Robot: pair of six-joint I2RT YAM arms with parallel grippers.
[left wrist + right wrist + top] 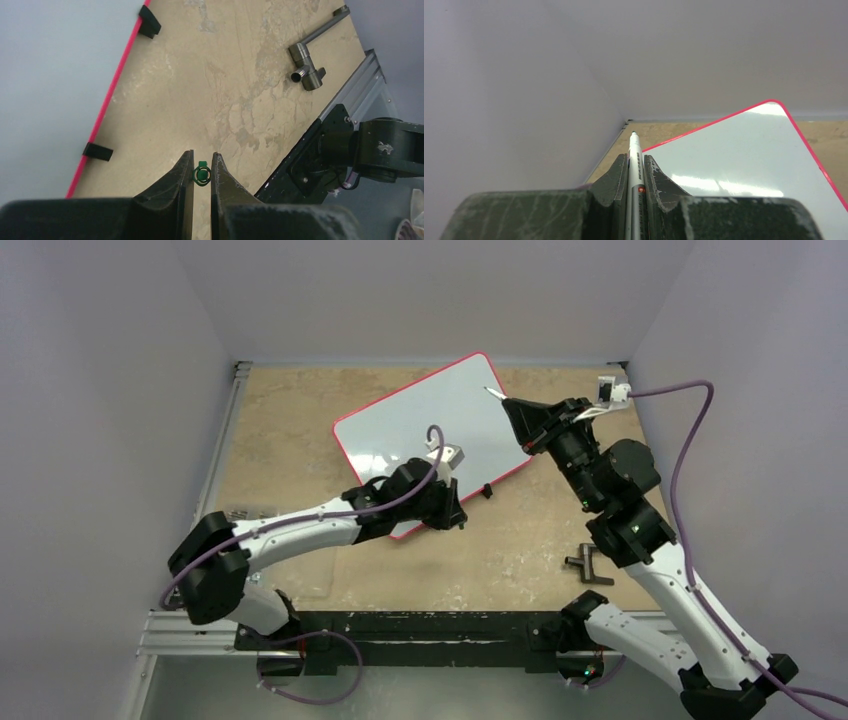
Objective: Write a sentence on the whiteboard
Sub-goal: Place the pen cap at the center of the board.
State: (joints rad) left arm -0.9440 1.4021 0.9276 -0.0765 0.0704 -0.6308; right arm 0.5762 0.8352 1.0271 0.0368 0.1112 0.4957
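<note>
Next, the left gripper comes down and to the right in the top view over bare tabletop (482, 540) (183, 105) beside the whiteboard's rim, an empty spot to release the marker's cap.
The whiteboard (420, 420) lies turned at an angle on the tan table, glossy white with a red-pink rim. Its surface (744, 155) shows plain white, so the sentence is out of view. My right gripper (512, 407) hovers over the board's far right edge, shut on a white-and-grey marker (635, 150) whose uncapped tip (492, 392) points toward the back wall. My left gripper (447, 512) sits at the board's near corner, just beyond its rim (107, 100). It is shut on a small green marker cap (202, 175), seen end-on between the fingers.
A grey metal faucet (588, 566) lies on the table at the near right (306, 70). Black clips (149, 22) (98, 151) sit against the board's rim. Walls close in the back and both sides. A metal rail (400, 625) runs along the near edge.
</note>
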